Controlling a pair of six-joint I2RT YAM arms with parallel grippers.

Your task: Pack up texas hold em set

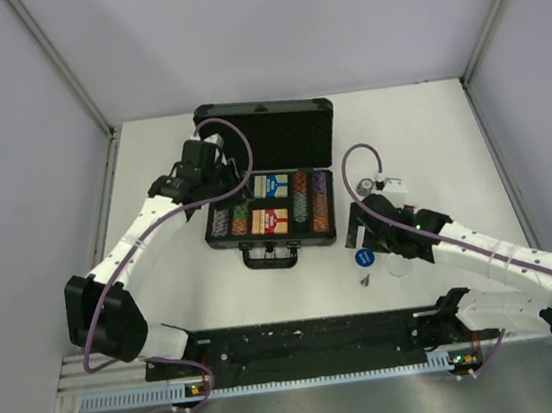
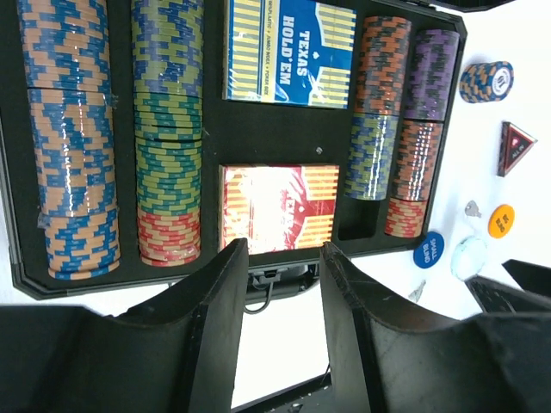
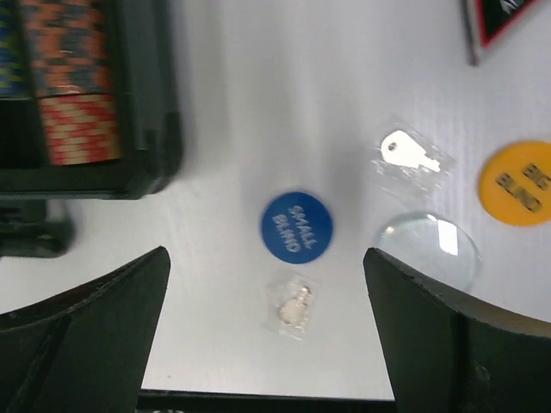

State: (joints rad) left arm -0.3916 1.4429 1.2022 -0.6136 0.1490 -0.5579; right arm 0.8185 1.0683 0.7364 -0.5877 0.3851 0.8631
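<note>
The clear domed button (image 1: 398, 266) is still outside the case (image 1: 264, 127), so the robot's right gripper should next go down and turn toward the right in the wrist view onto the button.
The black hard case (image 1: 264, 127) lies open in the middle of the table, lid up at the back, handle (image 1: 270, 258) toward me. Rows of multicoloured chips (image 2: 168, 129) fill it, with a blue card box (image 2: 291, 52) and a red card box (image 2: 277, 206). My left gripper (image 2: 284, 248) is open and empty above the case. My right gripper (image 3: 267, 258) is open and empty above the blue Small Blind button (image 3: 297, 226). The orange Big Blind button (image 3: 515, 182), a clear domed button (image 3: 428, 249) and the red triangle (image 3: 508, 21) lie on the table right of the case.
Two small keys in clear bags lie by the buttons, one (image 3: 409, 155) above the dome, one (image 3: 293, 305) below the blue button. A short loose stack of chips (image 2: 486, 82) stands right of the case. Grey walls enclose the white table (image 1: 428, 127).
</note>
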